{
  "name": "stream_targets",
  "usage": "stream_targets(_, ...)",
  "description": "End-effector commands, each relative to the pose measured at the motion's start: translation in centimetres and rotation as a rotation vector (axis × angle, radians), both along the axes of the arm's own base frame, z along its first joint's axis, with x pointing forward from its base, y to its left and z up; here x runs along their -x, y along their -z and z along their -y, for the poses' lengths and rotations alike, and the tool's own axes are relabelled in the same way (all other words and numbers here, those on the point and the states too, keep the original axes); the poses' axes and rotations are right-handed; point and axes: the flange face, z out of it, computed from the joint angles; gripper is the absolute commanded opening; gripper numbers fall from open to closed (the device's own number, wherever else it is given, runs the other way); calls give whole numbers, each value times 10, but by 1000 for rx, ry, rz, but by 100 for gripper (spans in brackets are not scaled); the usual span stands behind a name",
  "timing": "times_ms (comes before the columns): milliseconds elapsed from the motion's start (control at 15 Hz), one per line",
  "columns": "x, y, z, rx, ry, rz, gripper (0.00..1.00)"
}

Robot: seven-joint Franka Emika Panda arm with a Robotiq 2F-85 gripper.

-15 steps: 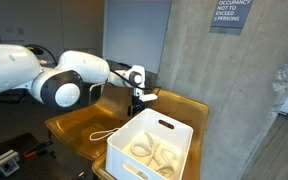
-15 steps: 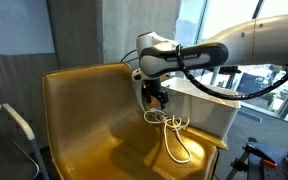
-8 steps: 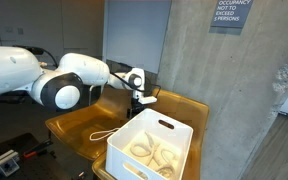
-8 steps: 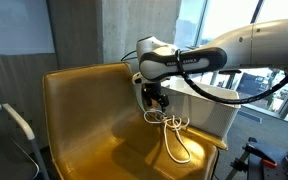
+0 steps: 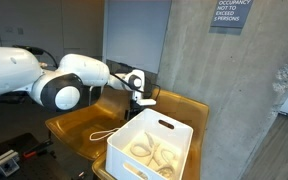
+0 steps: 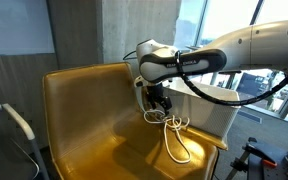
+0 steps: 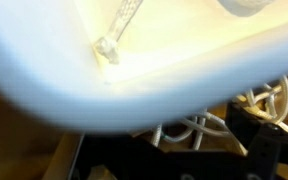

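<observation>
My gripper needs to lower beside the white bin's side onto the looped cable on the golden seat, as the cable's coils are just below its open fingers.
My gripper hangs open just above the golden chair seat, close against the near wall of a white bin. Nothing is between the fingers. A white cable lies looped on the seat, directly under and in front of the gripper. In the wrist view the bin's rim fills the upper picture as a blur, and the cable's coils show below it between the dark fingers. More white cable lies coiled inside the bin.
The chair back rises behind the seat. A concrete pillar and wall stand behind the bin. A white armrest sticks up beside the chair. The bin stands on a second golden chair beside the seat.
</observation>
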Motion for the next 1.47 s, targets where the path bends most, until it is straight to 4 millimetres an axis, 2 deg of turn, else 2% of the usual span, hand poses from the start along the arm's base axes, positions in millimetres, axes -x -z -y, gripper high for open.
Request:
stream_targets(0,9,13,4,-12,58,-50,100)
stream_targets(533,16,31,3,-40,113,-80,100)
stream_targets(600,16,32,3,-41,118,-79,94)
stream_targets(667,16,32,3,-43,123,-78,72)
stream_targets(800,16,33,3,-47,131,-76,69)
stream_targets(1133,17,35,6,-54,147,-75,29)
stream_targets(1400,17,37,8,-52,153,-75,1)
